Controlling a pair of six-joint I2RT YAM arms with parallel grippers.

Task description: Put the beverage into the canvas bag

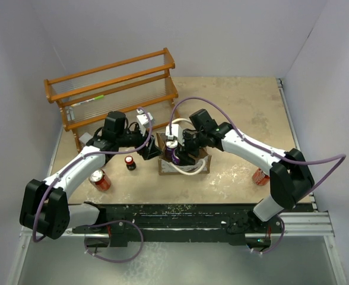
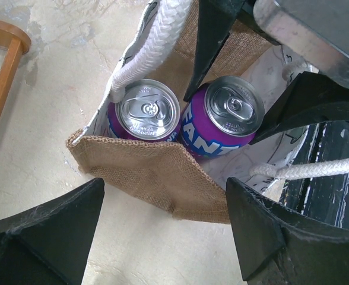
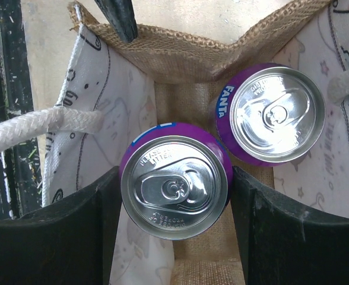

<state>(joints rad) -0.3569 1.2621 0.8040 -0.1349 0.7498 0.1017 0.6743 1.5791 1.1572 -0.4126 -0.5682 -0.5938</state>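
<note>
The purple can in my right gripper should go down deeper into the bag next, beside the second can, which looks lower. Then my right gripper will open.
The canvas bag point(image 1: 162, 167) stands at the table's middle, tan burlap point(image 2: 145, 166) with pale lining point(image 3: 133, 107) and white rope handles. My right gripper point(image 3: 175, 178) is shut on a purple Fanta can point(image 3: 175, 190) and holds it inside the bag's mouth; the gripper shows over the bag in the top view point(image 1: 180, 148). A second purple can point(image 3: 275, 113) stands in the bag beside it and looks lower. The left wrist view shows both cans, the held one point(image 2: 231, 113) and the other one point(image 2: 146, 110). My left gripper point(image 2: 162, 193) is open at the bag's left wall, touching nothing.
A wooden rack point(image 1: 112, 95) stands at the back left. A red can point(image 1: 100, 179) and a small dark can point(image 1: 130, 163) sit left of the bag. Another red can point(image 1: 260, 176) sits at the right, by the right arm.
</note>
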